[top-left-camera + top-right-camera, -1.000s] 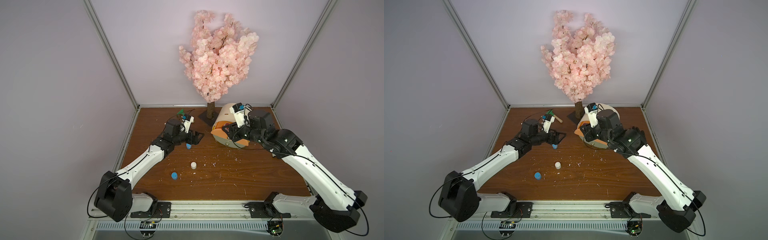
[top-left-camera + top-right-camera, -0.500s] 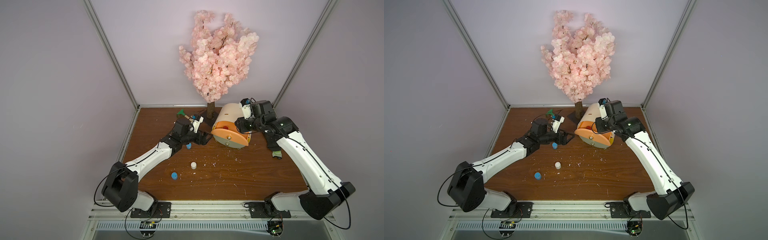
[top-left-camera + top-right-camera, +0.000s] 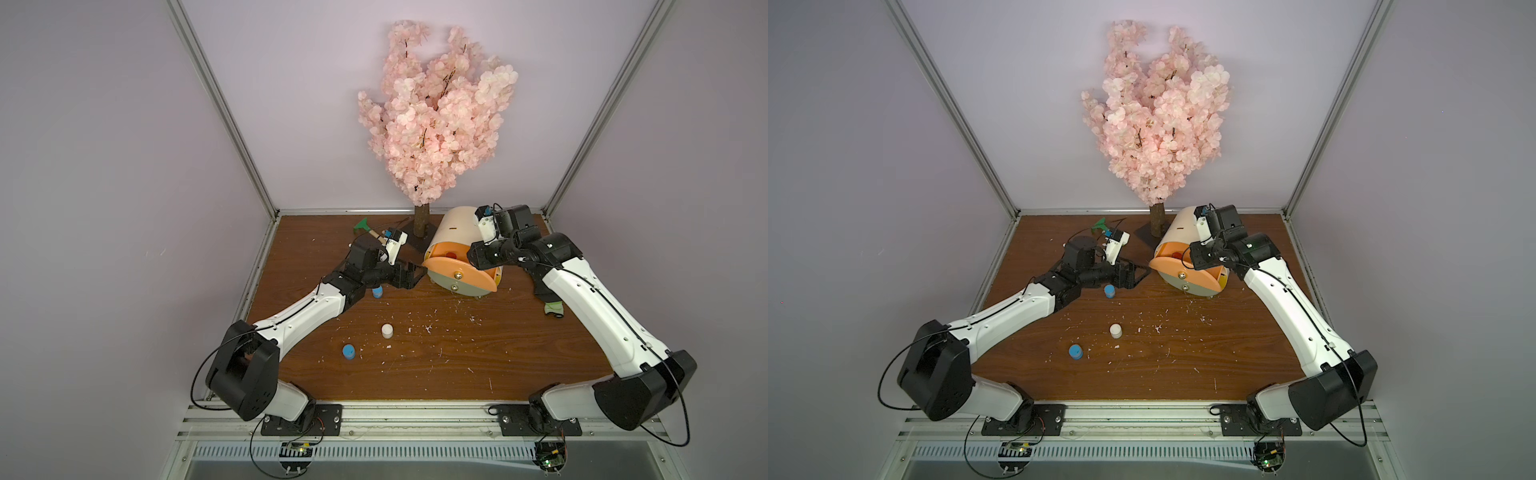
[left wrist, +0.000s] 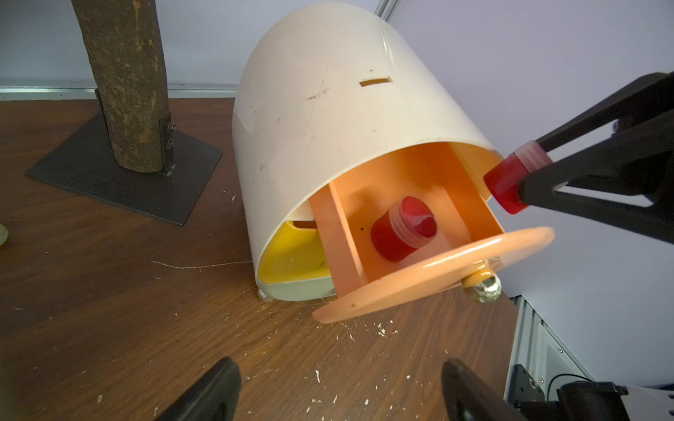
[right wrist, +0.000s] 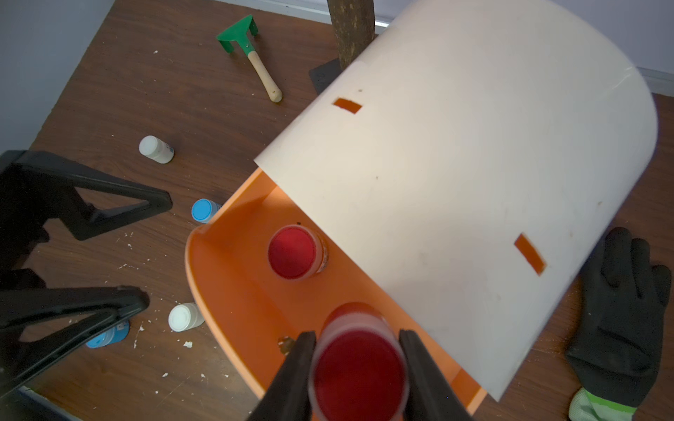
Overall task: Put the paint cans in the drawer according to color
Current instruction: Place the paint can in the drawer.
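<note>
My right gripper should next go down into the orange drawer [image 3: 459, 276] and let go of the second red can beside the first, as the drawer's open bottom is below it.
The cream drawer cabinet [image 3: 455, 232] lies tilted at the back, and its orange top drawer [image 3: 459, 276] is pulled out. One red paint can [image 5: 293, 251] stands inside that drawer. My right gripper [image 5: 359, 364] is shut on a second red can [image 5: 359, 375] and holds it over the open drawer; the left wrist view shows this can [image 4: 507, 184] at the drawer's side wall. My left gripper [image 4: 339, 393] is open and empty, low over the table just left of the drawer front. Two blue cans [image 3: 377, 292] [image 3: 348, 351] and a white one [image 3: 387, 330] stand on the table. A second white can [image 5: 156, 148] shows beyond them.
An artificial blossom tree [image 3: 422, 222] on a dark base plate stands to the left of the cabinet. A green toy rake [image 3: 365, 226] lies at the back left. A black glove [image 5: 620, 310] lies to the right of the cabinet. White crumbs are scattered over the wooden table [image 3: 457, 353].
My left gripper has shifted right, closer to the drawer front. My right arm has moved right and come lower over the open orange drawer with the red can.
</note>
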You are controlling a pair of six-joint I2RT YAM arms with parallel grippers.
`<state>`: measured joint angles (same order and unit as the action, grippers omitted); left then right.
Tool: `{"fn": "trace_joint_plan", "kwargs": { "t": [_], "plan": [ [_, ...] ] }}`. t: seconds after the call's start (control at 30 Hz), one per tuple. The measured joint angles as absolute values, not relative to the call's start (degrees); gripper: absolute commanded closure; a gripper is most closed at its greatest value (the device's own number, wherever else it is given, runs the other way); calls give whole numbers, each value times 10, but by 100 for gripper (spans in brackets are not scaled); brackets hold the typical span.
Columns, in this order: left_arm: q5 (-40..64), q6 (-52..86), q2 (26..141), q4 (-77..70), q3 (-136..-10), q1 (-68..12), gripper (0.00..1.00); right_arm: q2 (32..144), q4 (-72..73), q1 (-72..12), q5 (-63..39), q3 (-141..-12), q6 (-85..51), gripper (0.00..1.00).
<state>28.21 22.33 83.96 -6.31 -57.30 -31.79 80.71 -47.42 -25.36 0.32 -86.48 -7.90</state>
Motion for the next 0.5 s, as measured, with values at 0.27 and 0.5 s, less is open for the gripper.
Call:
{"fn": "trace_joint_plan", "kwargs": {
  "t": [0.27,0.5],
  "plan": [
    [283,223,846,-62,-574,-318,10,811,-456,-253,-1,-844,-79,65],
    [283,223,846,-62,-575,-318,11,811,-444,-253,-2,-836,-86,58]
  ]
}}
